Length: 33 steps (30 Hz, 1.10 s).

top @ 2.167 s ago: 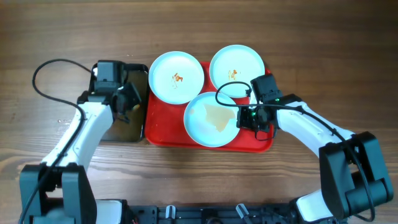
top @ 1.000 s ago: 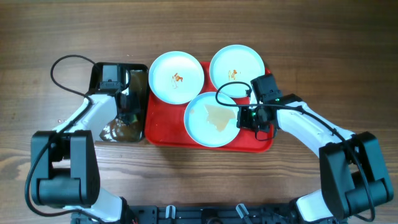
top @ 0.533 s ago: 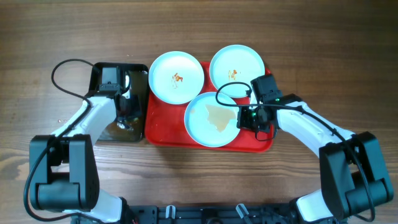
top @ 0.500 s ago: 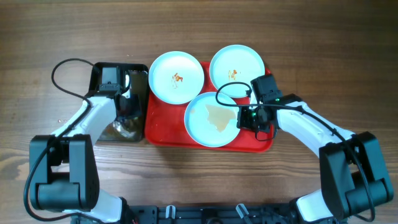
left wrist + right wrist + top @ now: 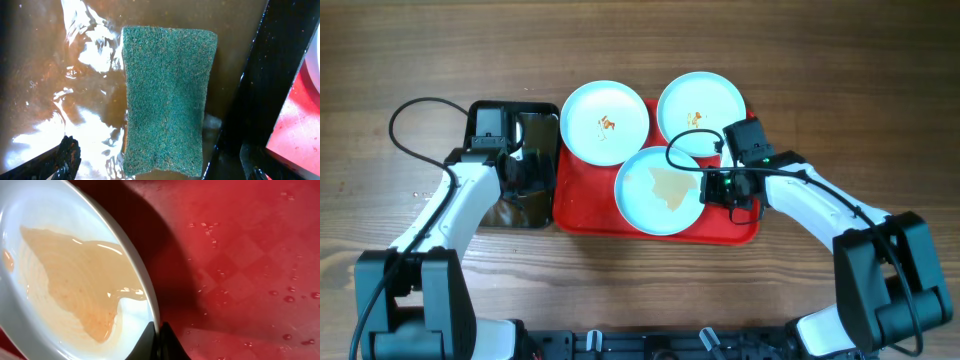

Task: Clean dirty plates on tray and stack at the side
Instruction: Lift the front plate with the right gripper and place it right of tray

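My right gripper should lift the plate, carry it right in the overhead view to the bare table beside the red tray, then lower and release it.
Three pale plates sit on the red tray (image 5: 578, 208). The back left plate (image 5: 604, 123) and the back right plate (image 5: 701, 108) each carry a small orange smear. The front plate (image 5: 660, 190) holds a thin pool of brownish liquid. My right gripper (image 5: 722, 188) is shut on that plate's right rim, and the wrist view shows its jaws (image 5: 159, 336) pinching the edge of the plate (image 5: 75, 290) above the wet tray (image 5: 240, 255). My left gripper (image 5: 518, 170) hangs open over the black tray, its fingertips (image 5: 67, 155) standing apart on either side of the green sponge (image 5: 167, 100).
The black tray (image 5: 515, 226) lies left of the red tray and holds brown water, with the sponge lying flat in it. Its dark wall (image 5: 265, 75) runs beside the red tray's edge. A black cable loops from my left arm above the wooden table (image 5: 410, 110) at far left.
My left gripper has opened and come down over the sponge, which lies in the brown water. The left arm shifted slightly over the black tray. The right arm and plates have not moved.
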Tool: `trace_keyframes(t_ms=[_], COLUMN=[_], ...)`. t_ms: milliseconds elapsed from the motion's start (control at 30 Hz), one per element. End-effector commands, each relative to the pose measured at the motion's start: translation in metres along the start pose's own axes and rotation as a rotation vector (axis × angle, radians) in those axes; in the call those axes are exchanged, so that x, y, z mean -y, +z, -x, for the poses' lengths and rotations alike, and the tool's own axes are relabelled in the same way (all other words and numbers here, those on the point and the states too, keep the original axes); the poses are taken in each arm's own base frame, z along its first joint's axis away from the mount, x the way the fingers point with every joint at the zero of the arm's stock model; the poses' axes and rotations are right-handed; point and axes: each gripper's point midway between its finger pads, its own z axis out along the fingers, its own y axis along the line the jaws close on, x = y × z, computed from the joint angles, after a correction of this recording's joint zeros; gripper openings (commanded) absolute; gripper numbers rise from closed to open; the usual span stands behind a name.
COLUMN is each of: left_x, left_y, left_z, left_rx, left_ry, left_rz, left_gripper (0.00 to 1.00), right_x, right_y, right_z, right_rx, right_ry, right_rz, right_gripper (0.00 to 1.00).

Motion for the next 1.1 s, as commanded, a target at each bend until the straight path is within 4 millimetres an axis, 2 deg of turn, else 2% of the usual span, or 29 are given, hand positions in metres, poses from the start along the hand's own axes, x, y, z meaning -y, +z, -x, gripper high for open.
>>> trace_keyframes(t_ms=[0, 100, 167, 367, 500, 633, 767, 800, 967, 1067], left_x=[0.002, 0.002, 0.002, 0.003, 0.003, 0.003, 0.003, 0.003, 0.003, 0.003], left_y=[-0.003, -0.003, -0.003, -0.003, -0.003, -0.003, -0.003, -0.003, -0.003, -0.003], left_z=[0.003, 0.003, 0.003, 0.004, 0.005, 0.005, 0.005, 0.005, 0.005, 0.005], left_rx=[0.010, 0.010, 0.010, 0.011, 0.017, 0.017, 0.017, 0.017, 0.017, 0.017], left_ry=[-0.034, -0.034, -0.034, -0.034, -0.034, -0.034, -0.034, -0.034, -0.034, -0.034], left_rz=[-0.015, -0.015, -0.015, -0.015, -0.017, -0.017, -0.017, -0.017, -0.017, -0.017], left_gripper=[1.00, 1.00, 1.00, 1.00, 1.00, 1.00, 1.00, 1.00, 1.00, 1.00], right_x=[-0.022, -0.032, -0.027, 0.002, 0.010, -0.013, -0.062, -0.070, -0.085, -0.088], right_y=[-0.022, -0.054, -0.081, -0.123, -0.134, -0.144, -0.161, -0.166, -0.183, -0.188], right_z=[0.008, 0.022, 0.035, 0.055, 0.059, 0.058, 0.061, 0.062, 0.069, 0.072], right_rx=[0.051, 0.172, 0.297, 0.490, 0.566, 0.654, 0.788, 0.819, 0.897, 0.857], right_ry=[-0.086, -0.121, -0.148, -0.175, -0.243, -0.423, -0.718, -0.744, -0.825, -1.001], right_rz=[0.075, 0.083, 0.017, -0.201, -0.389, -0.536, -0.649, -0.664, -0.744, -0.850], right_gripper=[0.04, 0.04, 0.04, 0.04, 0.04, 0.04, 0.04, 0.04, 0.05, 0.04])
